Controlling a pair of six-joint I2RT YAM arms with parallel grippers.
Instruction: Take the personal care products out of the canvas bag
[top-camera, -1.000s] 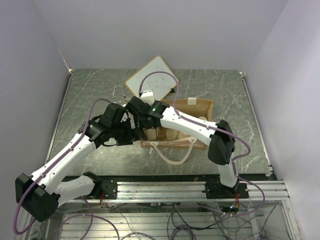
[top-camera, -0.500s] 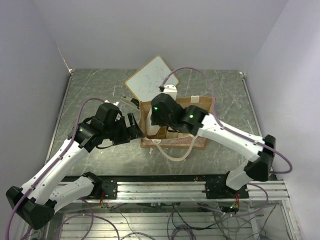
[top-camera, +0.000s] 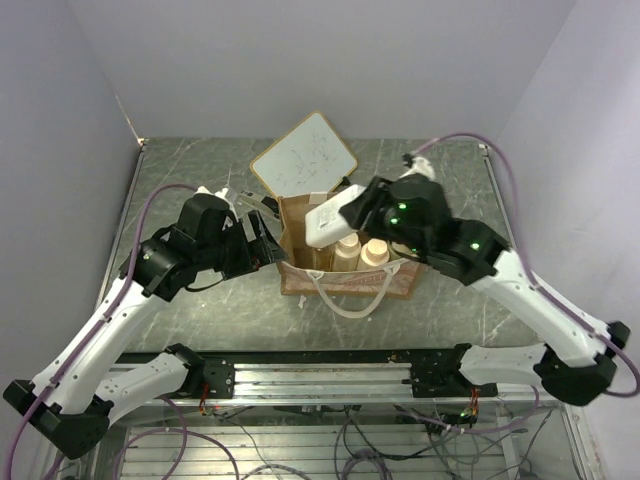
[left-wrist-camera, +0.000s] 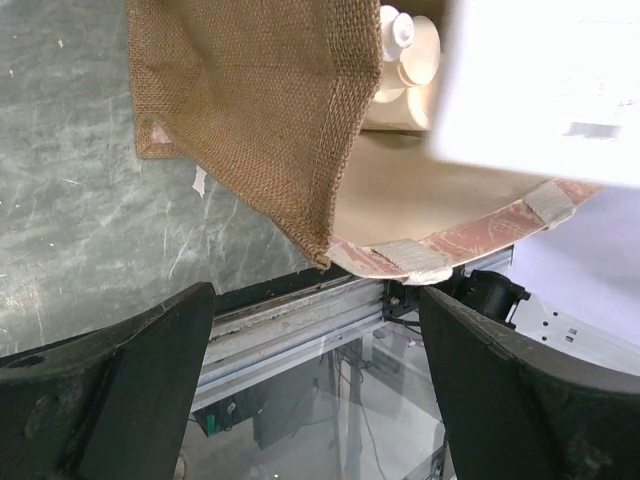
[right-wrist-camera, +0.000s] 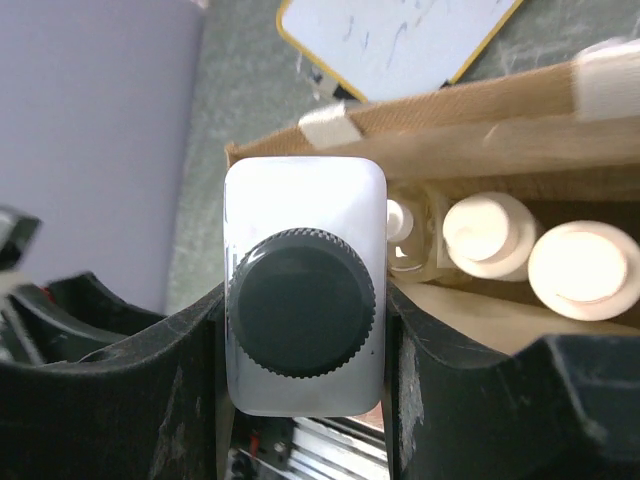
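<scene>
Bare tabletop beside the bag lies below my right gripper, to its right in the top view, so next I swing the larger white bottle over, lower it upright and release.
The brown canvas bag stands open mid-table, its cream rope handle hanging over the near side. My right gripper is shut on the larger white bottle with the dark cap and holds it tilted above the bag's left end; the right wrist view shows the bottle clamped between both fingers. Round cream caps and a slim white cap stand inside the bag. My left gripper is open and empty just left of the bag's wall.
A white wood-framed board lies tilted behind the bag. A small dark tool lies by the bag's far left corner. The metal rail runs along the near edge.
My right gripper has lifted the white bottle up out of the bag while its arm swung out to the right. The left gripper has drawn slightly left of the bag.
</scene>
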